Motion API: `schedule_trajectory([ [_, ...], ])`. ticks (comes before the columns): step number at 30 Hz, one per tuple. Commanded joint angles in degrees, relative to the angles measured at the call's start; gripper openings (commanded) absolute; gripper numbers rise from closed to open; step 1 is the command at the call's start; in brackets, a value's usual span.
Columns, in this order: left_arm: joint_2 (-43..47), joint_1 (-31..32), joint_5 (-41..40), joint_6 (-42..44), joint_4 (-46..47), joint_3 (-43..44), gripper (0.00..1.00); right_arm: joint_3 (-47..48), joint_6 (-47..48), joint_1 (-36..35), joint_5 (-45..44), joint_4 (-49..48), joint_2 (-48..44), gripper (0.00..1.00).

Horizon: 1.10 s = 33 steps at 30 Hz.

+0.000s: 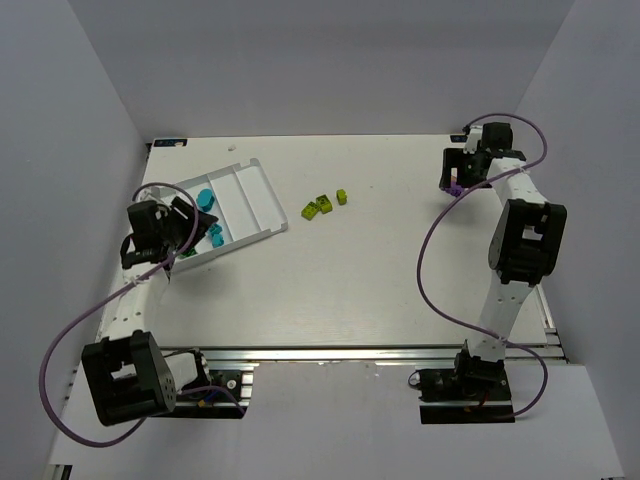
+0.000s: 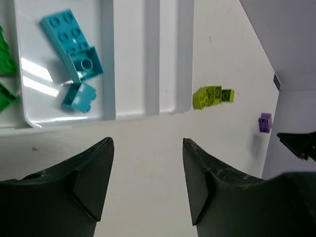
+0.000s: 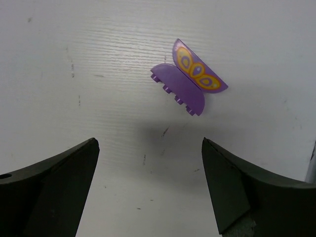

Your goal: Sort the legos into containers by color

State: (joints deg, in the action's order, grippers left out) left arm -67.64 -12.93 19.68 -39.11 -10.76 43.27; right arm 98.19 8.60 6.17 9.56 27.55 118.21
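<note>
Next, my right gripper turns and moves down over the purple butterfly piece [image 1: 455, 189] [image 3: 190, 81] until the piece's ends sit between my fingers, because it lies slantwise to them.
The white tray [image 1: 258, 200] lies at the table's back left, its compartments [image 2: 129, 59] running lengthwise. Cyan legos [image 2: 69, 39] lie in one compartment, and dark green ones [image 2: 4, 59] show in the compartment beside it at the left wrist view's edge. Yellow-green legos [image 1: 318, 207] sit loose on the table right of the tray. My left gripper [image 2: 146, 143] hangs open over bare table just short of the tray's end wall, nothing between its fingers. At the back right, my right gripper [image 3: 148, 143] is open just short of a purple butterfly piece [image 3: 190, 81].
White walls close in the table on the left, back and right. The purple piece [image 1: 456, 187] lies close to the right wall. Purple cables loop from both arms. An aluminium rail [image 1: 350, 352] runs along the near edge.
</note>
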Motion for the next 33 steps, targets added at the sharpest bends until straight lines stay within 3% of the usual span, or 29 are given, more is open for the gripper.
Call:
schedule_trajectory([
  [1,4.87,0.45,4.92,-2.28,1.01,-3.70,0.68,2.71,-11.29,1.30,-6.72,1.01,1.84,0.89],
  [9,12.87,0.71,4.31,-5.26,-1.54,-8.37,0.69,4.11,-24.32,1.21,-13.43,-1.09,5.71,0.90],
  [20,19.82,0.80,2.03,-6.59,-7.43,-9.25,0.69,10.53,-36.19,1.30,-10.18,-4.60,11.86,0.89],
  [30,22.90,0.80,0.44,-7.55,-10.86,-8.72,0.69,11.49,-37.25,1.03,-12.55,-6.72,15.20,0.89],
  [33,22.73,0.80,0.62,-7.99,-10.59,-8.81,0.69,11.76,-36.73,0.95,-13.07,-7.25,15.91,0.84],
])
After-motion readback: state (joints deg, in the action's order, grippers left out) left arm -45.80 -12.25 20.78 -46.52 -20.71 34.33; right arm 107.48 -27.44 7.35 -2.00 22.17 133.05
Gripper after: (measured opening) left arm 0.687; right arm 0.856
